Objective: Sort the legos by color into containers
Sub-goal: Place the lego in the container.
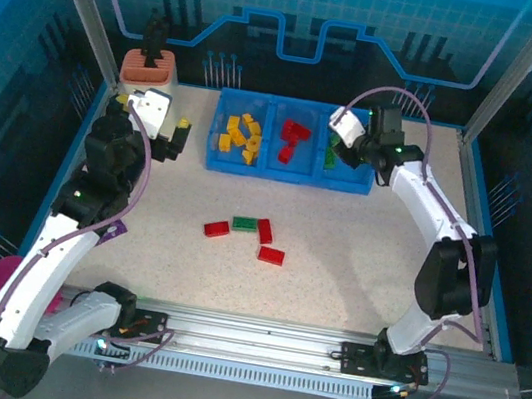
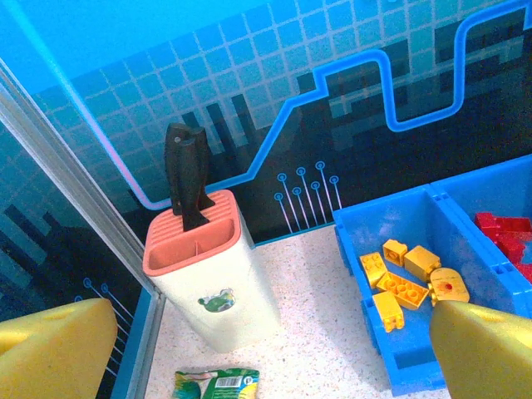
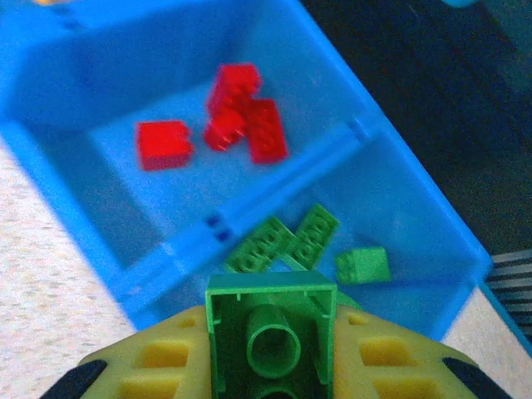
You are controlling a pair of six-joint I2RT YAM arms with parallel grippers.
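My right gripper will next go down into the tray's section (image 1: 331,157) (image 3: 332,270) below it and open to let go of the green brick there, because the bricks already in it are green too.
The blue three-compartment tray (image 1: 217,161) stands at the back of the table. Its left compartment holds yellow bricks (image 1: 239,135), the middle one red bricks (image 1: 295,141), and the right one green bricks (image 3: 287,241). My right gripper (image 1: 340,147) hovers over the right compartment, shut on a green brick (image 3: 271,332) whose hollow underside faces the camera. My left gripper (image 1: 170,139) is open beside the tray's left end, its yellow fingers (image 2: 54,349) wide apart with nothing between them. Three red bricks (image 1: 265,231) and a green one (image 1: 245,225) lie loose mid-table.
A tall cream-and-orange holder (image 2: 204,266) with a dark tool in it stands at the back left corner. A green snack packet (image 2: 216,384) lies in front of it, below my left gripper. A pink cup (image 1: 1,274) sits off the table's left edge.
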